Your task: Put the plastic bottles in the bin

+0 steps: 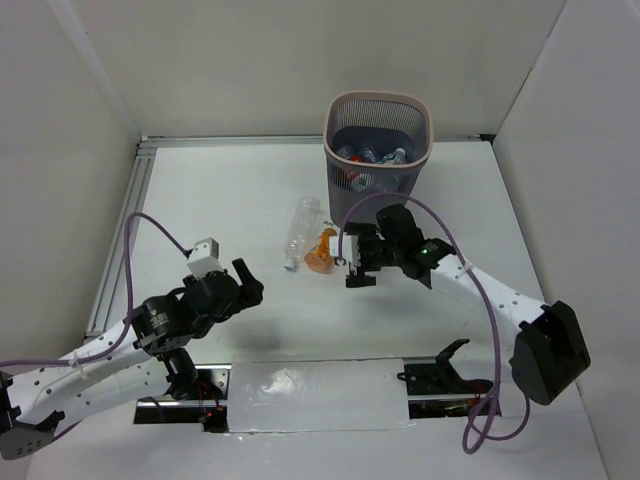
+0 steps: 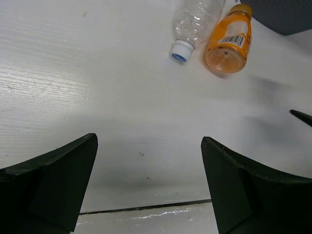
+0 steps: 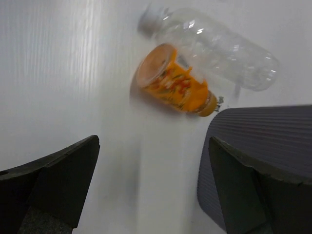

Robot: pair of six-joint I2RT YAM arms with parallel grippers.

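The orange bottle's body [image 1: 320, 254] [image 3: 174, 86] lies slanted below my right gripper, to the left in the top view; the gripper lowers that way and turns astride it next.
The dark mesh bin [image 1: 378, 103] with a pale pink rim stands at the back of the table, with several bottles inside. An orange bottle [image 1: 320, 250] and a clear unlabelled bottle [image 1: 299, 231] lie side by side on the table in front of it. Both also show in the left wrist view, the orange bottle [image 2: 229, 40] right of the clear bottle [image 2: 195, 22], and in the right wrist view, the orange bottle [image 3: 175, 82] below the clear bottle [image 3: 219, 46]. My right gripper [image 1: 356, 270] is open and empty, just right of the orange bottle. My left gripper [image 1: 250, 287] is open and empty, nearer the front left.
The bin's ribbed side [image 3: 263, 161] fills the right of the right wrist view, close to the right finger. A taped strip [image 1: 320, 395] runs along the table's front edge between the arm bases. White walls enclose the table.
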